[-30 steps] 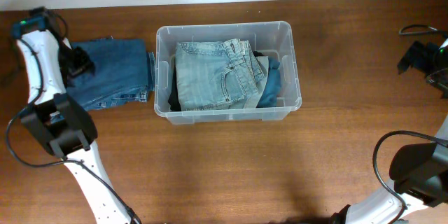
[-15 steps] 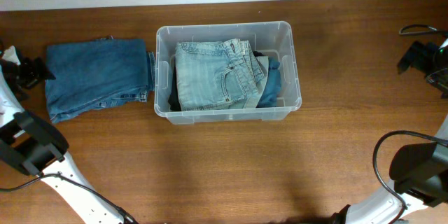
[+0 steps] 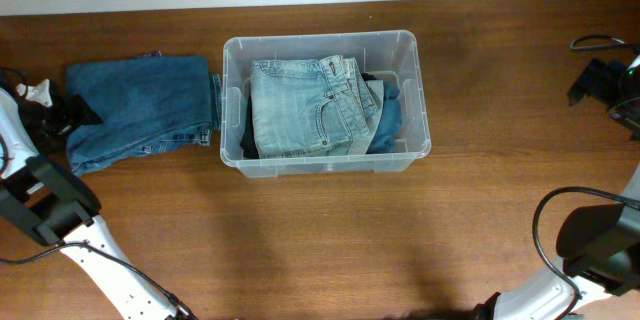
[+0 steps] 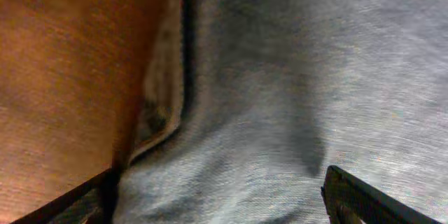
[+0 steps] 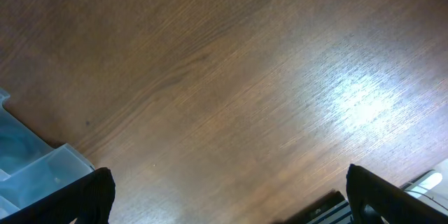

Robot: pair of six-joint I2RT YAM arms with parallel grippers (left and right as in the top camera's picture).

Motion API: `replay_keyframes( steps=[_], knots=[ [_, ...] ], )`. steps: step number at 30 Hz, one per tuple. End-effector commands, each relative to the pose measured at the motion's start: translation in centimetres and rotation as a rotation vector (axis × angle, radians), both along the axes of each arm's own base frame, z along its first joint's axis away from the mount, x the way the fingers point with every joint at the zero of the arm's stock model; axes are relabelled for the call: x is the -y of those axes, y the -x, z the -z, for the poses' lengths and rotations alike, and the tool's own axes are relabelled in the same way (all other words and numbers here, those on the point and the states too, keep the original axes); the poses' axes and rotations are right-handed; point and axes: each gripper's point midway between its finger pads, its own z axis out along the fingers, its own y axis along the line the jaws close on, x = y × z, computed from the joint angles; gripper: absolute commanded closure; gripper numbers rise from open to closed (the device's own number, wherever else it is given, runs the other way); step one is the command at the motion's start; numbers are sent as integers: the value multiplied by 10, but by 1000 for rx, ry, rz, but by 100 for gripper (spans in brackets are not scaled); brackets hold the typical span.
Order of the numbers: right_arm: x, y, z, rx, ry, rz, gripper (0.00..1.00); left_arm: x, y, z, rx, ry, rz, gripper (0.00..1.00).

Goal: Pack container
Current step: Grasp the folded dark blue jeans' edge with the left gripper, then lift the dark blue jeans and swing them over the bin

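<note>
My left gripper should stay there next and close its spread fingers onto the dark blue jeans' folded edge (image 3: 80,148) (image 4: 183,105), because that edge is between them.
The container (image 3: 322,166), a clear plastic bin, stands at the table's middle. Inside it lie folded light denim jeans (image 3: 305,105) over a darker blue garment (image 3: 390,122). Left of the bin, folded dark blue jeans (image 3: 140,110) lie on the table. My left gripper (image 3: 72,112) is open at their left edge. In the left wrist view the denim (image 4: 301,77) fills the space between my wide-apart fingers (image 4: 364,203), and nothing is gripped. My right gripper (image 3: 592,80) hangs open at the far right, over bare wood (image 5: 231,77); only a corner of the container (image 5: 35,171) shows there.
The wooden table (image 3: 320,250) spreads in front of the bin. A black cable (image 3: 598,42) lies at the far right edge. A dark striped object (image 5: 329,210) and a white piece (image 5: 427,180) sit below my right gripper.
My left arm swung off the dark jeans to the far left, then came back right to their left edge, its jaws wider. The right arm and the bin stayed still.
</note>
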Motion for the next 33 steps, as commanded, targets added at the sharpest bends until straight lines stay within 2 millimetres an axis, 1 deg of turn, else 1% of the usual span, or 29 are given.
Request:
replay_keyframes(
  steps=[1,5,6,9,10,11,13,14,15,16,18,19,22,23,24,25,27,29,30,31,32,33],
  knots=[
    [0,0,0,2,-3,11,2,15,-10,9,73,97,56,9],
    [0,0,0,2,-3,11,2,18,-8,15,58,112,55,9],
    [0,0,0,2,-3,11,1,19,-6,19,50,119,54,10],
    [0,0,0,2,-3,11,2,25,1,38,3,154,51,11],
    [0,0,0,2,-3,11,1,26,3,42,-5,160,50,18],
    [0,0,0,2,-3,11,2,26,4,45,-12,165,48,21],
    [0,0,0,2,-3,11,2,26,4,46,-12,165,48,42],
    [0,0,0,2,-3,11,2,26,4,46,-12,165,48,56],
    [0,0,0,2,-3,11,2,26,4,46,-13,166,48,74],
    [0,0,0,2,-3,11,2,26,4,46,-14,167,48,83],
    [0,0,0,2,-3,11,2,26,4,46,-15,167,48,95],
    [0,0,0,2,-3,11,2,27,5,45,-17,169,48,99],
    [0,0,0,2,-3,11,2,22,4,40,-25,159,-2,99],
    [0,0,0,2,-3,11,1,18,1,34,-17,153,-30,99],
    [0,0,0,2,-3,11,2,12,-3,21,2,143,-67,99],
    [0,0,0,2,-3,11,2,10,-6,12,19,137,-76,99],
    [0,0,0,2,-3,11,2,8,-14,-17,79,123,-76,99],
    [0,0,0,2,-3,11,2,6,-23,-56,163,97,-70,99],
    [0,0,0,2,-3,11,2,4,-27,-86,222,63,-64,99],
    [0,0,0,2,-3,11,2,3,-29,-102,252,41,-65,99],
    [0,0,0,2,-3,11,2,1,-31,-125,294,15,-79,99],
    [0,0,0,2,-3,11,1,0,-32,-153,343,-8,-114,99]
  ],
)
